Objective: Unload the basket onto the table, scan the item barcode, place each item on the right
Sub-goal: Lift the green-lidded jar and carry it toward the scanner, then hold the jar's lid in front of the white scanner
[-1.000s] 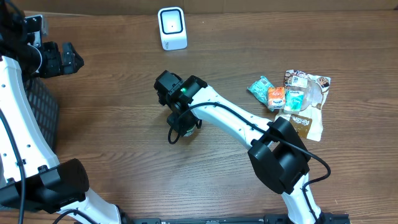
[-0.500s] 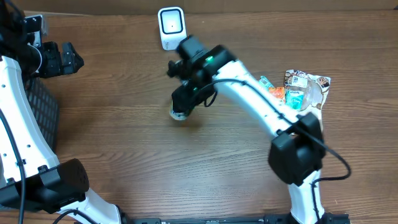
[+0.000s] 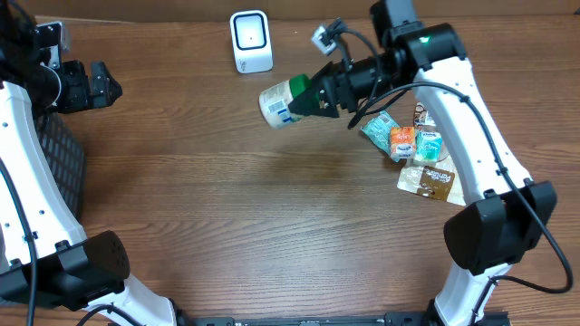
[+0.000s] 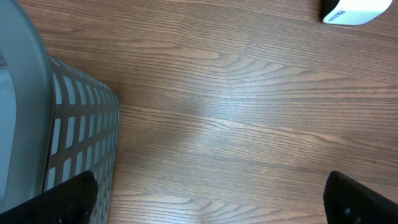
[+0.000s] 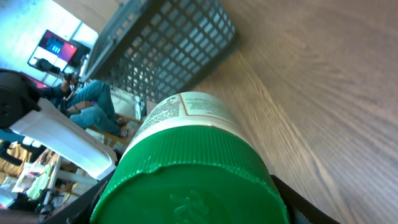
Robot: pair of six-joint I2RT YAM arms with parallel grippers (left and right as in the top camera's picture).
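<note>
My right gripper crosses the scanner next, then turns the sideways bottle cap-up and lowers it to release on the wood beside the snack packets, to the right of where the gripper is now.
The item is a white bottle with a green cap, held sideways in the air by its cap end, with my right gripper shut on it. It hangs just right of and below the white scanner at the table's back edge. In the right wrist view the green cap fills the space between the black fingers, and the printed label points away from the camera. No barcode shows clearly. My left gripper stays open at the far left, over bare wood, holding nothing.
A grey mesh basket stands at the left edge under the left arm and also shows in the right wrist view. Several snack packets lie at the right. The scanner's corner shows in the left wrist view.
My right arm lifted the bottle from the middle of the table, swung it back and to the right, and turned it on its side near the scanner. The left arm stayed still.
</note>
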